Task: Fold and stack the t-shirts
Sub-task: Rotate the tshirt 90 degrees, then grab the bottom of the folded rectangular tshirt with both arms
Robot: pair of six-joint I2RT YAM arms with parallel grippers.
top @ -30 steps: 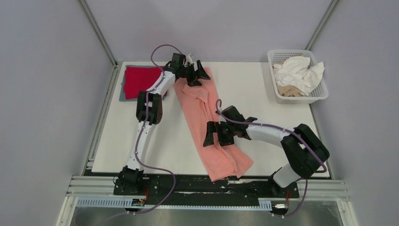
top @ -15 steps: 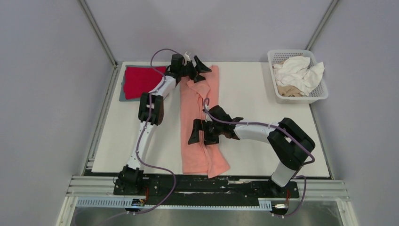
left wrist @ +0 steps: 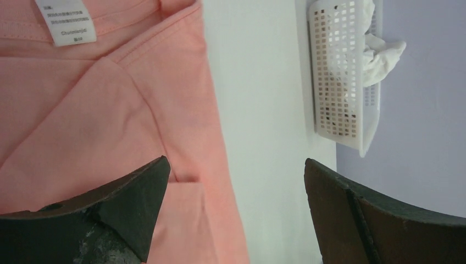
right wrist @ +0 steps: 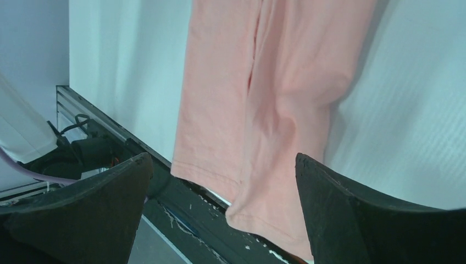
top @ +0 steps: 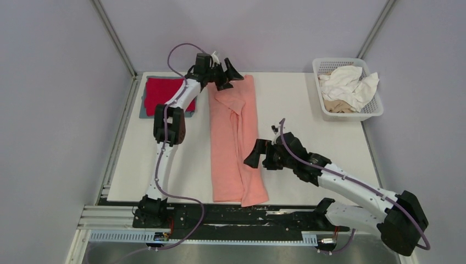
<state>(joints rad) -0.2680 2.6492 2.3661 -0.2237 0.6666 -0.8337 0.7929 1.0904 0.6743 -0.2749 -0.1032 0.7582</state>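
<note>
I need to move my left gripper back along the salmon-pink t-shirt next, and then down onto its hem corner on the red t-shirt's side.
The salmon-pink t-shirt lies folded into a long strip down the middle of the table, collar end far, hem over the near edge. It also shows in the left wrist view and the right wrist view. My left gripper is open and empty above the shirt's far end. My right gripper is open and empty just right of the strip's lower half. A folded red t-shirt lies on a grey-blue one at the far left.
A white lattice basket at the far right holds crumpled white and beige shirts; it also shows in the left wrist view. The black rail runs along the near table edge.
The shirt was dragged left and straightened into a strip. Both grippers have let go of it. The right gripper has drawn back to the right, the left has lifted at the far end.
</note>
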